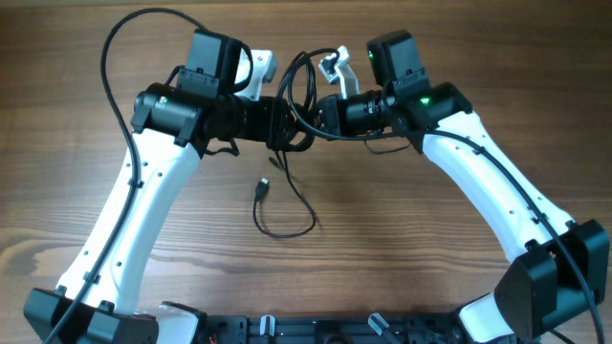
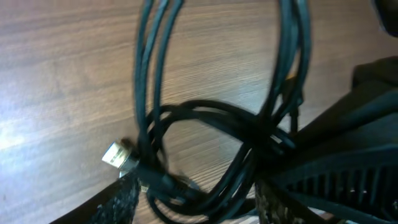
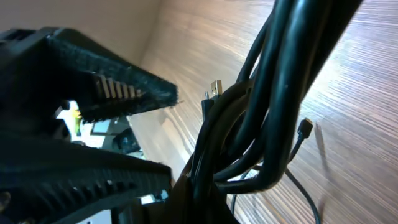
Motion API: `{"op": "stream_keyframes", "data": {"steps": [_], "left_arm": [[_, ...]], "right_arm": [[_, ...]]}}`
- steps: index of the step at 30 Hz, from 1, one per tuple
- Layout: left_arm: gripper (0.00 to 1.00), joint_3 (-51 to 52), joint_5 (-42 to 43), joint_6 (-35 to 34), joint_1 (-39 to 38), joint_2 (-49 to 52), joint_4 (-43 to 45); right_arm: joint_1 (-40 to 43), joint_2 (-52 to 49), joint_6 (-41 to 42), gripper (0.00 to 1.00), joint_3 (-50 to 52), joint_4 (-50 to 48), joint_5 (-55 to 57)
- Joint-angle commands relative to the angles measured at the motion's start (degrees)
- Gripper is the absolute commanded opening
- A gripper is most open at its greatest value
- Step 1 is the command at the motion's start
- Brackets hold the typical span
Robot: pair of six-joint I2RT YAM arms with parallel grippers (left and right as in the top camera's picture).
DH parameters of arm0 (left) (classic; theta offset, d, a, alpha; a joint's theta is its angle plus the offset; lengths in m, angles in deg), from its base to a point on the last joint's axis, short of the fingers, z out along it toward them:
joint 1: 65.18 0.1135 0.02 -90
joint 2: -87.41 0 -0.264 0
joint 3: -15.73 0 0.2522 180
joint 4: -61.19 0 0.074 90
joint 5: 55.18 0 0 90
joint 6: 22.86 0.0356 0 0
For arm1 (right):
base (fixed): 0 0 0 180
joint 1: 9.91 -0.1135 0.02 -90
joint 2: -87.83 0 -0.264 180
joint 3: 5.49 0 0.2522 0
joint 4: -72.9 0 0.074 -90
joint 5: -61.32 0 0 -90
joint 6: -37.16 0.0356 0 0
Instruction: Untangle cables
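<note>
Next, my right gripper moves to the right in the overhead view, tips down and releases the cables, as bare wood lies below it on that side.
The cables (image 1: 292,100) are a bunch of thin black cords hanging above the table between both grippers. One strand drops to the wood, loops (image 1: 287,227) and ends in a small plug (image 1: 261,189). My right gripper (image 1: 323,110) is shut on the bundle; in the right wrist view the cables (image 3: 280,93) rise from its jaws (image 3: 242,199). My left gripper (image 1: 279,119) faces it. In the left wrist view its fingers (image 2: 121,202) stand apart on either side of the cables (image 2: 205,118), which fill the gap (image 2: 196,205). Whether they pinch is unclear. A silver plug (image 2: 115,155) sticks out left.
A white part (image 1: 335,65) sits on each of the two grippers. The left arm's own thick wire (image 1: 120,57) arcs over the back left. A black rail (image 1: 316,330) runs along the front edge between the arm bases.
</note>
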Motion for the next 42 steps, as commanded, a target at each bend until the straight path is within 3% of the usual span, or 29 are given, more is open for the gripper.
{"op": "stream_keyframes", "data": {"steps": [1, 10, 12, 22, 29, 33, 42], "left_arm": [[0.62, 0.50, 3.52, 6.34, -0.07, 1.18, 0.15], [0.59, 0.50, 3.89, 10.80, -0.07, 2.60, -2.95], [0.59, 0.50, 8.31, 13.79, -0.07, 2.91, -2.71], [0.54, 0.50, 15.87, 13.55, -0.17, 7.89, 2.56], [0.37, 0.50, 17.42, 13.53, -2.93, 9.86, 5.97], [0.06, 0.50, 16.90, 13.49, -4.55, 10.29, 8.02], [0.04, 0.50, 7.56, 2.16, -4.48, 10.29, 10.88]], "right_arm": [[0.04, 2.16, -2.01, 0.04, -0.61, -1.16, -6.25], [4.76, 2.14, -1.90, 0.04, -0.61, -1.57, -11.91], [4.98, 2.14, -1.88, 0.04, -0.61, -1.55, -13.53], [4.96, 2.14, -1.88, 0.04, -0.61, -1.40, -15.02], [4.96, 2.14, -1.79, 0.04, -0.61, -1.77, -16.55], [4.96, 2.14, -0.48, 0.04, -0.61, -1.79, -16.59], [5.09, 2.14, -0.42, 0.04, -0.61, -1.53, -13.94]]}}
